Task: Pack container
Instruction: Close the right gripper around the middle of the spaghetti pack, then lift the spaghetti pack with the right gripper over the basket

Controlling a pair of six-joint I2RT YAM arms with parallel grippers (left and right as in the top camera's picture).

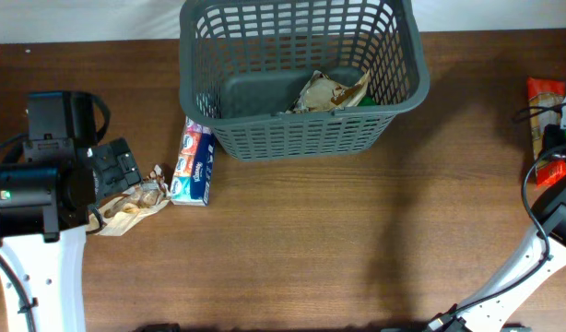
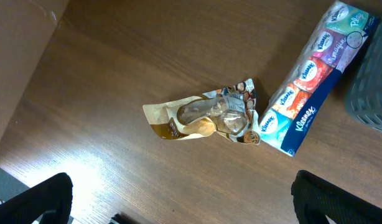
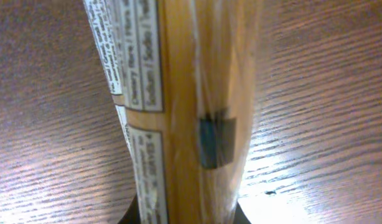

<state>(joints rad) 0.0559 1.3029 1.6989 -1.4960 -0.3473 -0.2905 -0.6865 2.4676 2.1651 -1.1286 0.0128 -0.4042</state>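
Note:
The packet should next go up and to the left in the overhead view with my right gripper, then down into the open basket, because the basket's rim stands high. My right gripper will then let it go.
The container, a dark grey slotted basket, stands at the back middle of the table with a crumpled brown packet inside; its corner shows in the left wrist view. My left gripper hangs open above the wood, just short of a brown-and-clear snack packet. A pack of tissues lies between that packet and the basket. At the far right my right gripper is shut on a red-orange packet, which fills its view.
The wooden table's right edge runs close to the right arm and its cables. The left arm's black body covers the table's left side. A white wall borders the back.

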